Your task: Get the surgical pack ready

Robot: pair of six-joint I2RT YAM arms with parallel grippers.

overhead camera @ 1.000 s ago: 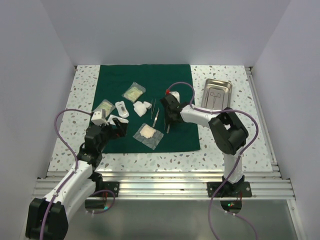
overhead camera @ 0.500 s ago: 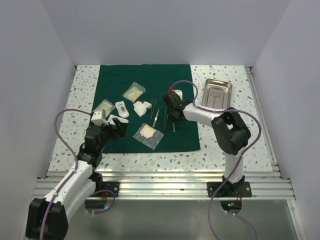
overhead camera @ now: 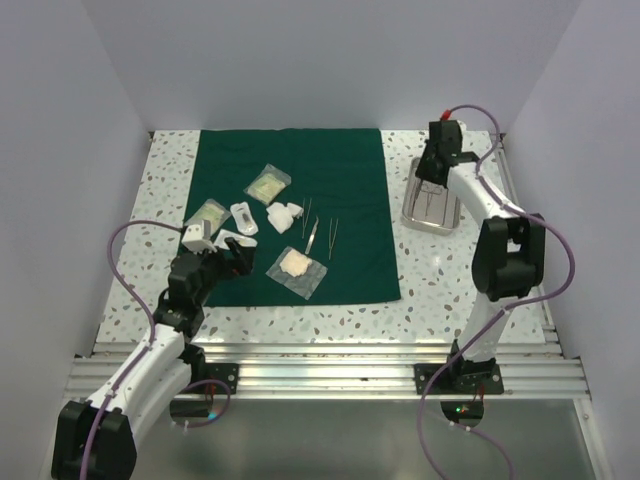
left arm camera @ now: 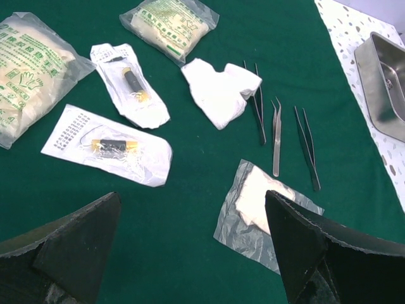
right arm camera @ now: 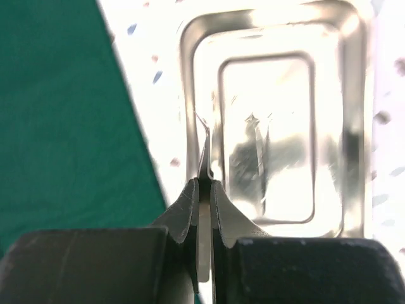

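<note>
The right gripper lowers past the tray's rim beside the cloth toward the tray's flat bottom next. The thin steel instrument still hangs above that rim.
The dark green cloth lies flat with three thin steel instruments side by side at its middle, also in the left wrist view. A clear gauze pouch lies near them. The shiny steel tray sits on the table to the cloth's right. My right gripper hangs over the tray's left rim, shut on a thin steel instrument. My left gripper stands open low over the cloth's near left part, holding nothing.
Two green-printed packets, two white paper pouches and a white folded gauze lie on the cloth's left half. White walls close in the speckled table; a metal rail runs along its near edge.
My right gripper closed on one instrument at the cloth's middle and swung it back and right to above the tray. The left arm stayed put.
</note>
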